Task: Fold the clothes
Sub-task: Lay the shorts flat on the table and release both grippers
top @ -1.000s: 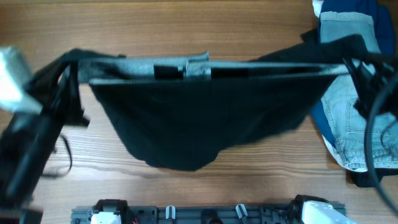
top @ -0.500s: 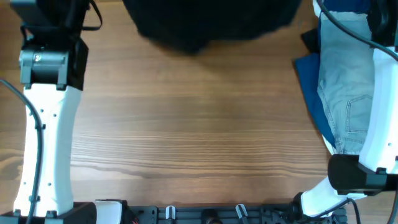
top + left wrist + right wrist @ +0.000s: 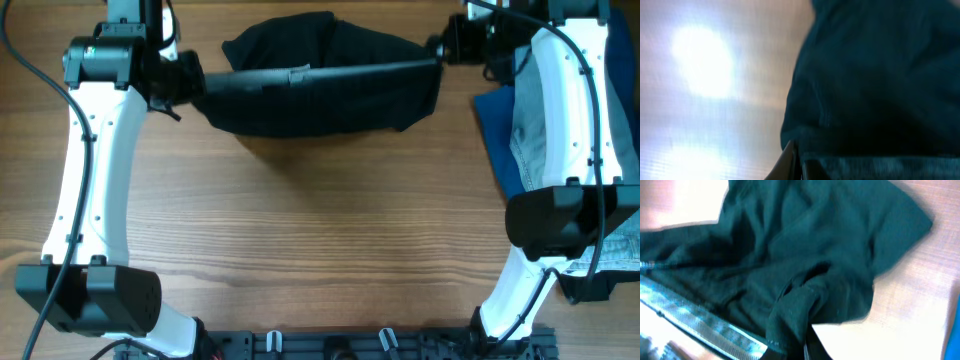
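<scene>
The end of the shorts' waistband will go back and down toward the bare wood nearer the base, where my right gripper will release it. That part of the wood is clear.
The black shorts [image 3: 320,85] lie stretched across the far middle of the table, the waistband edge pulled into a straight line between both grippers. My left gripper [image 3: 190,80] is shut on the left end of the waistband. My right gripper [image 3: 440,48] is shut on the right end. The left wrist view shows dark fabric [image 3: 880,90] filling the right side, pinched at the jaws [image 3: 799,165]. The right wrist view shows the crumpled black cloth [image 3: 805,255] with its pale grey-white inner waistband [image 3: 695,317], pinched at the jaws [image 3: 805,342].
Light-blue denim jeans [image 3: 555,120] lie on royal-blue cloth [image 3: 500,130] at the right edge, under my right arm. Bare wood [image 3: 320,230] fills the middle and near part of the table. A dark rail [image 3: 330,345] runs along the front edge.
Both arms moved down and toward the far edge, carrying the shorts. The shorts now rest on the far table, bunched shorter, with the waistband held taut.
</scene>
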Robot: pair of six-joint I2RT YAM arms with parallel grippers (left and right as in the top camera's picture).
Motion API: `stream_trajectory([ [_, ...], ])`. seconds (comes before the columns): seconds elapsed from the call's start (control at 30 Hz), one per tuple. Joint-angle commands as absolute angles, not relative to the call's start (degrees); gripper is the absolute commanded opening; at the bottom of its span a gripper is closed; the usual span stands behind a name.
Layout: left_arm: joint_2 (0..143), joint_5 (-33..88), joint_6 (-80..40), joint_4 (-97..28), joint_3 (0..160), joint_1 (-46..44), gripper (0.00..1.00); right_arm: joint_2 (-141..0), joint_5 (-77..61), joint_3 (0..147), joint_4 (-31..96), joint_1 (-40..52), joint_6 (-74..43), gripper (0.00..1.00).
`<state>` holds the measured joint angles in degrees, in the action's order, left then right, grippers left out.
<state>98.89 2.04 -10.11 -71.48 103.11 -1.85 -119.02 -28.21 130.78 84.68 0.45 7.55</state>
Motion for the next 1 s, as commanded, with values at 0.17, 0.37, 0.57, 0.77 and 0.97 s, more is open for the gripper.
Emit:
stream_trajectory([
  [0.17,97.84,3.62,-9.63,-84.49,99.81,-0.25,0.04,-116.64,-24.18,127.59,92.16,0.23,7.33,0.04],
  [0.37,97.82,3.88,-10.9,-84.07,89.86,-0.25,0.04,-108.12,-21.76,109.1,89.47,1.34,7.49,0.03],
  [0.57,96.86,4.49,-11.25,-84.64,80.9,-1.61,0.04,-91.59,-20.75,85.34,82.96,1.34,4.86,0.22],
  [0.77,96.75,4.49,-12.73,-82.39,78.65,-2.02,1.0,-89.23,-20.75,69.95,77.01,1.28,2.57,0.37],
  [0.97,92.77,4.47,-13.87,-76.62,80.84,-2.02,1.0,-89.23,-20.86,73.65,70.63,1.34,2.94,0.5],
])
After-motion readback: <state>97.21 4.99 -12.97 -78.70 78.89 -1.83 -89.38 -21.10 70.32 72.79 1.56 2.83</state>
